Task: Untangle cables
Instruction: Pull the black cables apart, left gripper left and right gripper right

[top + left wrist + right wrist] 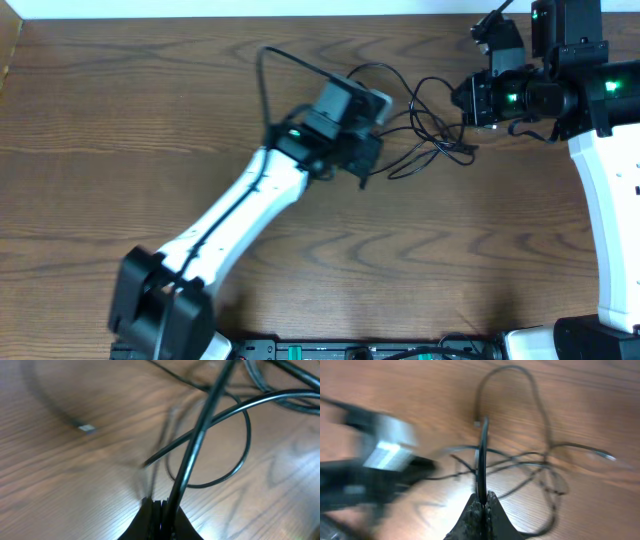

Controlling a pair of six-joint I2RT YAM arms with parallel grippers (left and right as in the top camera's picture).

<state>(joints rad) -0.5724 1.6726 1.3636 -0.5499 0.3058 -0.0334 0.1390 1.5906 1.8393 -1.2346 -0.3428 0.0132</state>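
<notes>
My right gripper draws away from the tangle next and releases its cable over the bare wood, since that wood lies to the gripper's right in the overhead view.
A tangle of thin black cables [425, 125] lies on the wooden table between my two grippers. My left gripper [366, 172] is at the tangle's left side, shut on one black cable [200, 435] that rises from the jaws [161, 505] across a loop. A small silver plug end [86, 428] lies to the left, blurred. My right gripper [464, 100] is at the tangle's right side, shut [482, 499] on another black cable [482, 455] that runs straight up from the jaws. More loops [540, 467] spread beyond it. No white cable shows.
The wooden table [120, 120] fills the view. The left arm [240, 210] crosses it from the bottom left. The right arm's white body [610, 200] stands along the right edge. The left gripper shows blurred in the right wrist view [385, 452].
</notes>
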